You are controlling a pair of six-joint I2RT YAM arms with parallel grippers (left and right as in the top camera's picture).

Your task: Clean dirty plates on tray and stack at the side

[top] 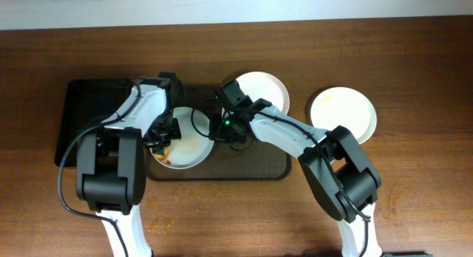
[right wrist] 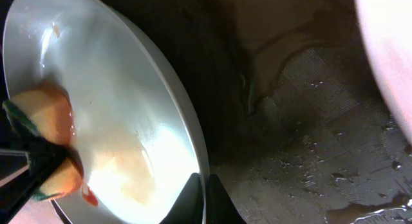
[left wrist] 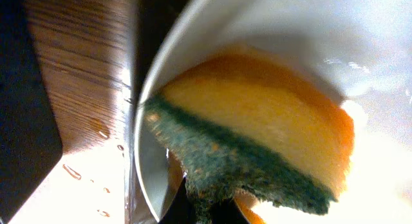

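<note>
The tray's near half is below my right gripper and has room. My right gripper should lift and tilt the plate next, then lower it there and let it go.
A white plate [top: 194, 142] with orange-brown smears lies on the left part of the dark tray [top: 259, 162]. My left gripper [top: 161, 143] is shut on a yellow sponge with a green scouring side [left wrist: 257, 121] and presses it on the plate's left inner side [left wrist: 193, 37]. My right gripper [top: 219, 131] is shut on the plate's right rim; in the right wrist view its fingertips [right wrist: 206, 195] pinch the edge of the plate [right wrist: 129, 108], with the sponge [right wrist: 45, 114] at the left. A second white plate [top: 259, 91] sits at the tray's back edge. A third plate [top: 342, 113] lies on the table to the right.
A smaller black tray [top: 85, 117] lies on the wooden table left of the large tray, under my left arm. The large tray's bare surface [right wrist: 322, 134] is wet with droplets. The second plate's edge shows at the top right of the right wrist view [right wrist: 386, 44].
</note>
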